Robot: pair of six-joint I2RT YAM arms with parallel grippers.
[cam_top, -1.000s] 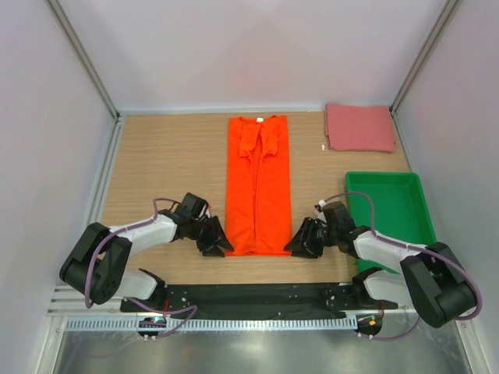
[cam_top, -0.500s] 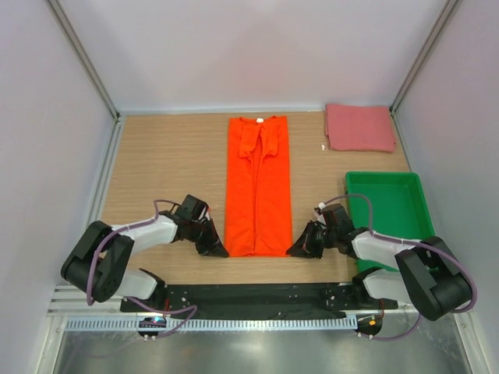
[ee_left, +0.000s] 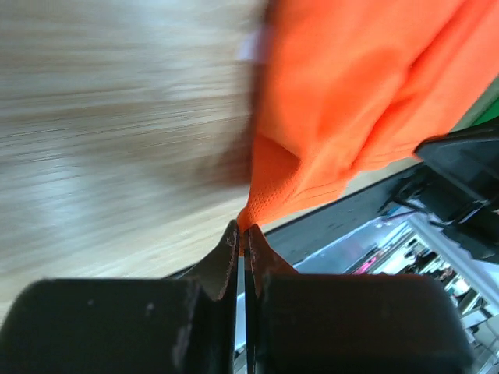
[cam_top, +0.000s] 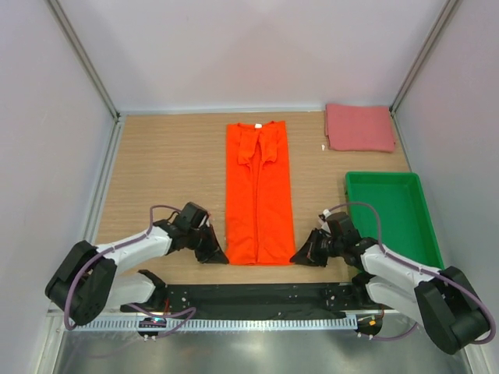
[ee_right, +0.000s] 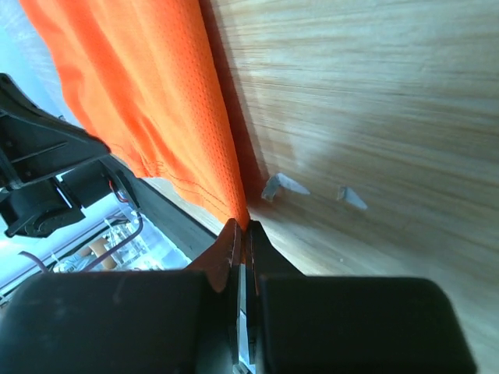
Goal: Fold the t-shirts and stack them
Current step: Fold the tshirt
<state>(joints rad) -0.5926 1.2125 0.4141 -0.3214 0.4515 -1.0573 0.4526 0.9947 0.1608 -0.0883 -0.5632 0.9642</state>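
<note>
Next, my right gripper will carry the orange t-shirt's hem corner up and outward to the folded sleeves' near ends and release it, halving the t-shirt, since the sleeves lie outward.
The orange t-shirt (cam_top: 258,191) lies as a long narrow strip down the middle of the table, sleeves folded in, collar at the far end. My left gripper (cam_top: 219,255) is shut on its near left corner (ee_left: 269,199). My right gripper (cam_top: 299,257) is shut on its near right corner (ee_right: 226,199). Both corners are pinched between the fingertips just above the wood. The pink-red t-shirt (cam_top: 359,127) lies folded at the far right, away from both grippers.
A green plastic tray (cam_top: 394,214) stands at the right, close behind my right arm. The black base rail (cam_top: 249,294) runs along the near edge just below the shirt's hem. Two small white scraps (ee_right: 284,185) lie on the wood by the right corner.
Both grippers have moved toward the near edge with the hem corners, dragging the orange shirt a little toward me. The pink-red shirt has not moved.
</note>
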